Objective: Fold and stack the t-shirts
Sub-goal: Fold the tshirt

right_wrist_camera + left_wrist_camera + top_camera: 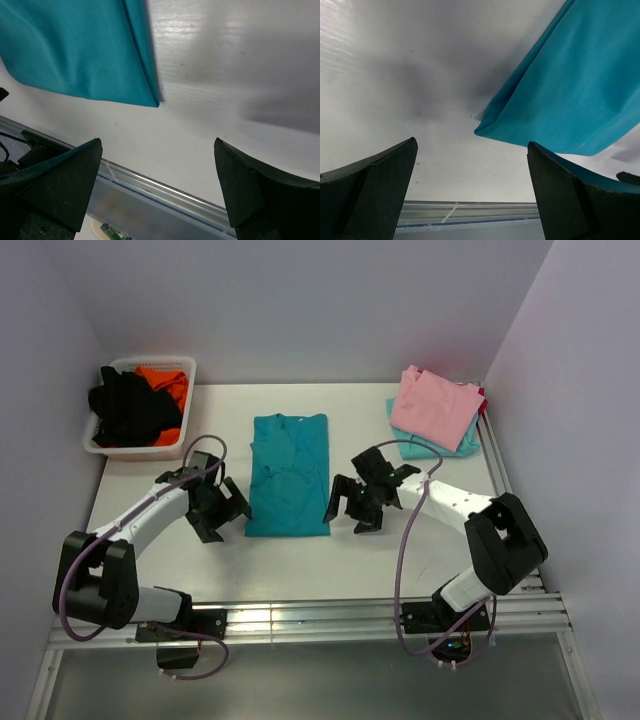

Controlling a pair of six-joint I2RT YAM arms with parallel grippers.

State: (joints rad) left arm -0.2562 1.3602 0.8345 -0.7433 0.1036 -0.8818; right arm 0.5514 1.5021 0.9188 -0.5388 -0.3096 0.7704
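Observation:
The teal t-shirt's near corner is below my right gripper and to its left in the top view. I need to lower my right gripper that way, with its fingers on both sides of the corner.
The teal t-shirt lies flat in the table's middle, folded into a long strip with its neck at the far end. Its near-left corner shows in the left wrist view, its near-right corner in the right wrist view. My left gripper is open and empty just left of the shirt's near-left corner. My right gripper is open and empty just right of the near-right corner. A folded pink t-shirt lies on a folded pale aqua one at the far right.
A white basket at the far left holds black and orange clothes. The table's near edge has a metal rail. Grey walls close in the back and both sides.

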